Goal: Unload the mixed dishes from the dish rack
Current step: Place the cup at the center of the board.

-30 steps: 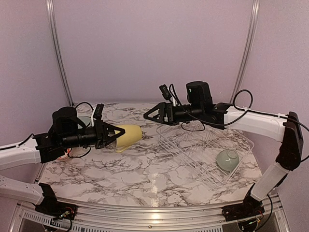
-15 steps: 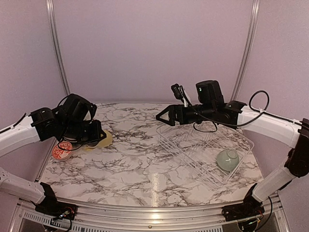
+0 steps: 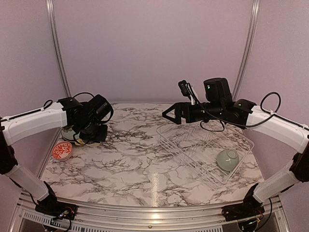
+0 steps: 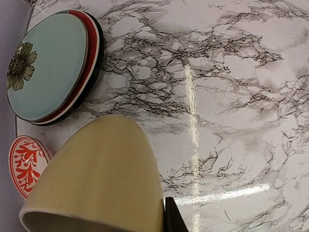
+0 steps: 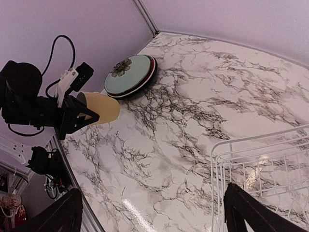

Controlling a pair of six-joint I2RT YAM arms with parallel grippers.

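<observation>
The bare tabletop beside the patterned bowl is below my left gripper. My left gripper needs to lower next, turn the tilted mug upright and release it there.
My left gripper [image 3: 93, 134] is shut on the yellow mug [image 4: 96, 179] and holds it tilted, low over the table, next to the stack of plates [image 4: 48, 67] with the teal floral plate on top. The mug also shows in the right wrist view [image 5: 100, 107]. The small white-and-red patterned bowl [image 3: 62, 151] sits on the table at the far left. My right gripper [image 3: 171, 115] is open and empty, above the far left corner of the white dish rack [image 3: 193, 154]. The pale green bowl [image 3: 228, 160] lies in the rack's right end.
The plate stack [image 5: 130, 75] sits near the back left corner by the purple wall. The rack's wire rim [image 5: 256, 159] lies just below my right fingers [image 5: 253, 212]. The table's left edge runs beside the patterned bowl [image 4: 24, 164].
My left arm has swung the mug left and down, from mid-table to beside the plate stack. My right gripper has drifted right and stayed open.
</observation>
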